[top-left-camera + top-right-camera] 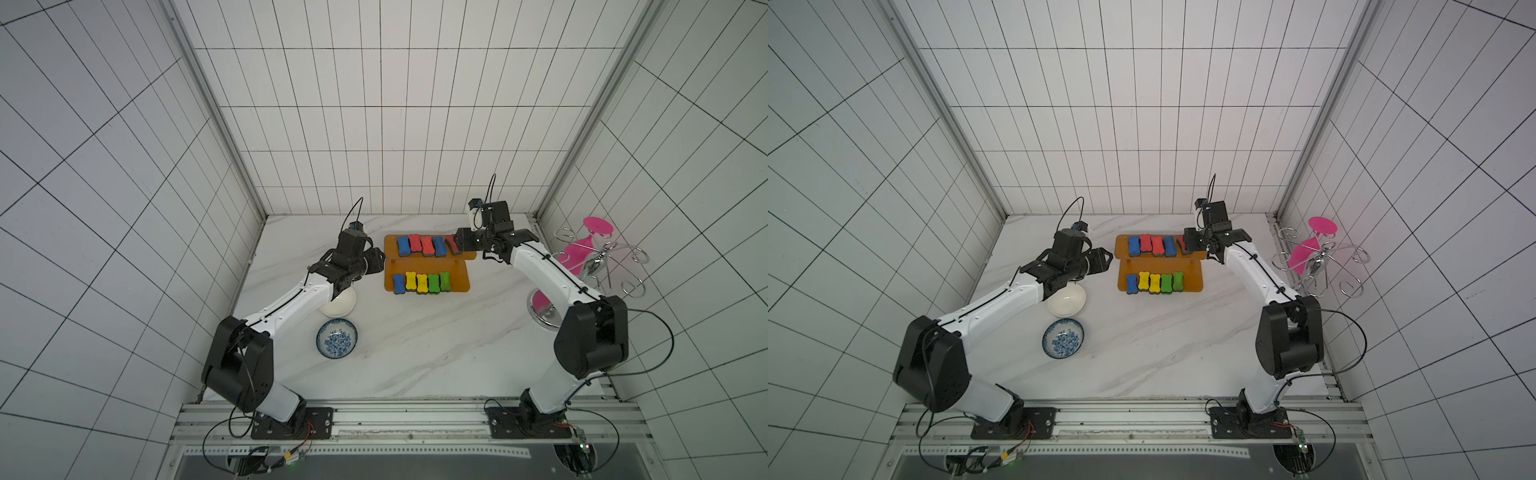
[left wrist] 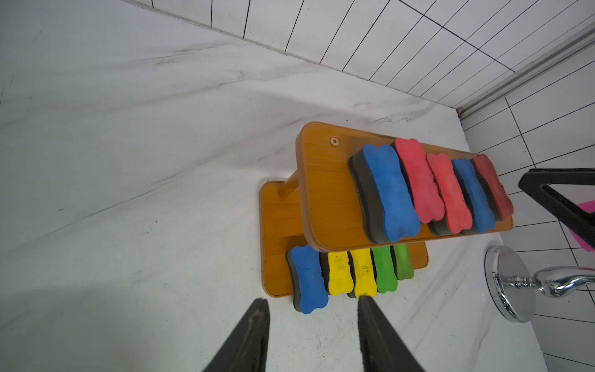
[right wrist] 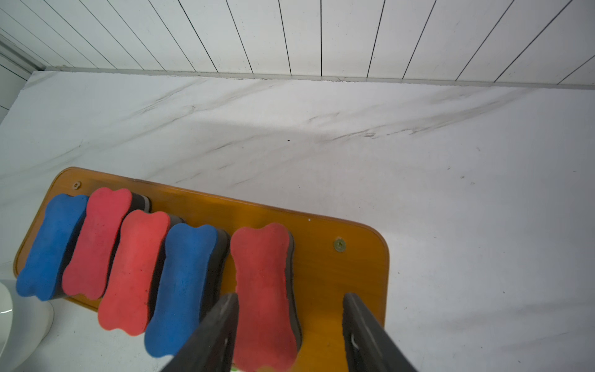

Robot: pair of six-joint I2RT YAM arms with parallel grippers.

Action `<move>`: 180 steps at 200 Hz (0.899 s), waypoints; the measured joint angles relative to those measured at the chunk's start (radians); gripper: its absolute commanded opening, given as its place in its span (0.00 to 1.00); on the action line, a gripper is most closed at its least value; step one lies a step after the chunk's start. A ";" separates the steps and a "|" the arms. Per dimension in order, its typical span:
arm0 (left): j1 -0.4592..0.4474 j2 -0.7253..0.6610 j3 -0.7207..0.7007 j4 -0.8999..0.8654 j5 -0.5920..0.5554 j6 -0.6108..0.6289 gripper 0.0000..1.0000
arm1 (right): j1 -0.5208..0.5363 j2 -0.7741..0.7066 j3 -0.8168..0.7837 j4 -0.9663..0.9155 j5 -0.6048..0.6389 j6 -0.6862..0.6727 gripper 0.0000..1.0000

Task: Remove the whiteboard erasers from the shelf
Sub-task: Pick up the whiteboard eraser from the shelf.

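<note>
The red eraser is nearer the finger on the side of the neighbouring blue eraser, so my right gripper will next lower and ease toward the blue one until its fingers are on both sides of the red eraser's middle (image 1: 453, 244) (image 3: 263, 299).
The orange two-tier shelf (image 1: 390, 249) (image 1: 1121, 249) stands at the back middle of the table. Its upper board (image 3: 322, 264) carries blue, red, red, blue and red whiteboard erasers. The lower board (image 2: 277, 225) carries a blue, two yellow and two green ones (image 1: 422, 282). My right gripper (image 1: 457, 243) (image 3: 289, 298) is open over the upper board's right end. The rightmost red eraser (image 3: 260, 267) lies between its fingers, with a clear gap on one side. My left gripper (image 1: 380, 266) (image 2: 312, 300) hovers open just left of the shelf, holding nothing.
A white bowl (image 1: 338, 305) sits partly under my left arm, with a blue patterned bowl (image 1: 336, 338) in front of it. A chrome wire rack with pink discs (image 1: 598, 257) stands at the right wall, its round base (image 1: 544, 311) beside my right arm.
</note>
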 measured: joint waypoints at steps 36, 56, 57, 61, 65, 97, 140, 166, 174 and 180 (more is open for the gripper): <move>0.000 -0.014 -0.005 -0.007 -0.002 -0.008 0.48 | 0.011 0.029 0.020 -0.012 -0.005 -0.025 0.57; -0.002 -0.014 -0.005 -0.008 -0.003 -0.014 0.48 | 0.011 0.051 0.021 -0.022 -0.004 -0.034 0.57; -0.002 -0.014 -0.005 -0.008 -0.003 -0.014 0.48 | 0.011 0.052 0.021 -0.023 -0.005 -0.034 0.57; -0.002 -0.014 -0.005 -0.009 -0.003 -0.016 0.48 | 0.011 0.056 0.021 -0.025 -0.004 -0.036 0.57; -0.002 -0.014 -0.005 -0.010 -0.003 -0.018 0.48 | 0.011 0.060 0.021 -0.027 -0.005 -0.037 0.57; -0.002 -0.014 -0.005 -0.015 -0.005 -0.021 0.48 | 0.014 0.079 0.026 -0.039 -0.002 -0.041 0.57; -0.002 -0.014 -0.005 -0.022 -0.006 -0.022 0.48 | 0.022 0.088 0.037 -0.046 0.015 -0.048 0.50; -0.003 -0.021 -0.005 -0.039 -0.011 -0.025 0.48 | 0.026 0.103 0.054 -0.047 0.022 -0.051 0.40; -0.003 -0.025 -0.005 -0.048 -0.015 -0.026 0.48 | 0.026 0.109 0.059 -0.047 0.024 -0.050 0.37; -0.003 -0.029 -0.005 -0.054 -0.017 -0.026 0.48 | 0.026 0.113 0.065 -0.048 0.026 -0.046 0.35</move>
